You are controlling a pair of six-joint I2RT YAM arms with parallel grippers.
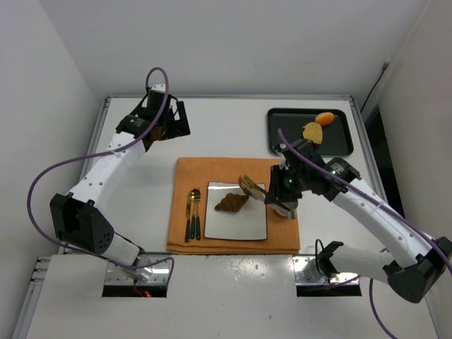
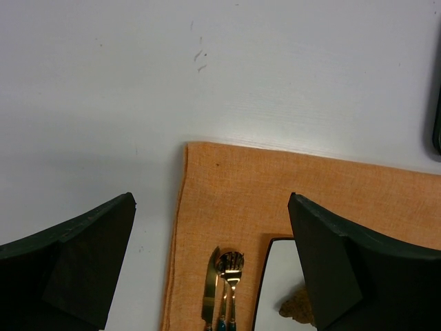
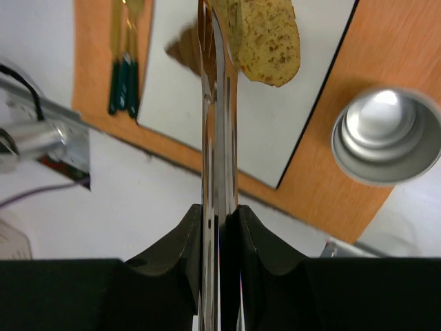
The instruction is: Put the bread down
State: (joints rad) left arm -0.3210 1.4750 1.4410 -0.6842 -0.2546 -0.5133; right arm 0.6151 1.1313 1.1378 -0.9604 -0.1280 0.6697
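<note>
My right gripper lowers and draws back next, to get the bread [image 1: 248,186] onto the plate's empty near part, since the pastry already covers the plate's middle.
My right gripper [image 1: 282,192] [image 3: 220,215] is shut on metal tongs [image 3: 219,103]. The tongs grip a tan slice of bread [image 3: 265,41] [image 1: 248,186], held above the far right part of the white square plate [image 1: 244,227] [image 3: 275,131]. A brown pastry [image 1: 232,203] [image 3: 185,52] lies on the plate's middle. My left gripper [image 1: 166,123] [image 2: 212,207] is open and empty, above the bare table just past the far left corner of the orange mat [image 1: 183,176] [image 2: 275,186].
A gold knife, spoon and fork [image 1: 193,212] [image 2: 224,289] lie on the mat left of the plate. A metal cup [image 3: 386,134] stands on the mat right of the plate. A black tray [image 1: 339,141] at the back right holds two orange-yellow food items.
</note>
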